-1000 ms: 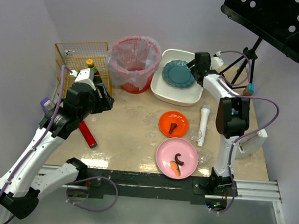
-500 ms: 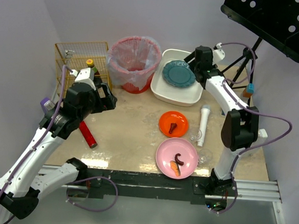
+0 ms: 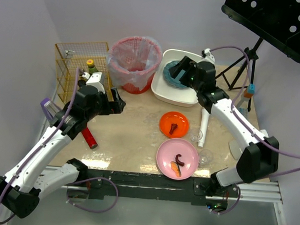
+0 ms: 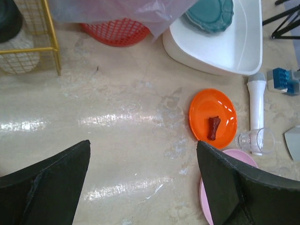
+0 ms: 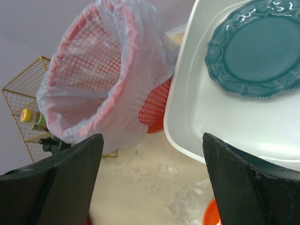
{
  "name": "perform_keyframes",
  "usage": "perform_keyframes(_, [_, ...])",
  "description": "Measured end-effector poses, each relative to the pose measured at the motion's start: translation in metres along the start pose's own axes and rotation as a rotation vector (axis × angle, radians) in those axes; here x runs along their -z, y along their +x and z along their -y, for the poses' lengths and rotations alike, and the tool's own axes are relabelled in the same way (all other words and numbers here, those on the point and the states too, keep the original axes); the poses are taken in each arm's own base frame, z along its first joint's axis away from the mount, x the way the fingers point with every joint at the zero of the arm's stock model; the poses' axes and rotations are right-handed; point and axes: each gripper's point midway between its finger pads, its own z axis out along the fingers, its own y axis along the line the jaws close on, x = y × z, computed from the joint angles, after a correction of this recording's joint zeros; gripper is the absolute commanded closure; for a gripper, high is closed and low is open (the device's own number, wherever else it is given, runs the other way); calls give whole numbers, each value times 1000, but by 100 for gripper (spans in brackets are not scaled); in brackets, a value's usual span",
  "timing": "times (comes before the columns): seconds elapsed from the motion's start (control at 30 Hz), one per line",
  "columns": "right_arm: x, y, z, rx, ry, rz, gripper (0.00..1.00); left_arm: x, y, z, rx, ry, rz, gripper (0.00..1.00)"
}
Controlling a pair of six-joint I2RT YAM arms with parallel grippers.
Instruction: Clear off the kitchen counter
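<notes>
My left gripper is to move down and back and close on the pink plate's rim facing the red cylinder, as that rim is free of scraps.
The beige marbled kitchen counter [image 3: 133, 132] holds an orange plate [image 3: 174, 124] with a dark food piece, a pink plate [image 3: 177, 158] with food scraps, a white cylinder [image 3: 204, 125], a clear glass [image 3: 197, 136] and a red cylinder [image 3: 88, 136]. My left gripper [image 3: 115, 102] is open and empty above the counter's left part; its wrist view shows the orange plate [image 4: 213, 117]. My right gripper [image 3: 179, 69] is open and empty over the white tub [image 3: 182, 95], which holds a teal plate [image 5: 255, 54].
A red basket lined with a plastic bag [image 3: 134, 63] stands at the back. A yellow wire rack [image 3: 79, 61] with bottles stands at the back left. A black tripod [image 3: 246, 62] and blue blocks [image 3: 250, 89] are at the right.
My right arm swung left and forward from the tub's far right edge to above the tub's left part. My left gripper shifted slightly right.
</notes>
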Motion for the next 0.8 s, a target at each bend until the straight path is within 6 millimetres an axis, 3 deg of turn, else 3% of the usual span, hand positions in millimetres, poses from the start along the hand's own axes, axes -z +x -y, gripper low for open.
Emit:
perform_keyframes(0.13, [33,-7,9,8,3,36,7,-16,26,2,1,38,-59,0])
perform_keyframes(0.33, [71,-33,1,5,-11,121,7,-36,72,32,33,179,-161,1])
perform_keyframes(0.63, [75,-7,26,16,52,50,7,-45,164,74,15,355,-378,2])
perform_keyframes(0.8, [76,-8,30,13,64,49,7,-42,205,89,17,436,-473,9])
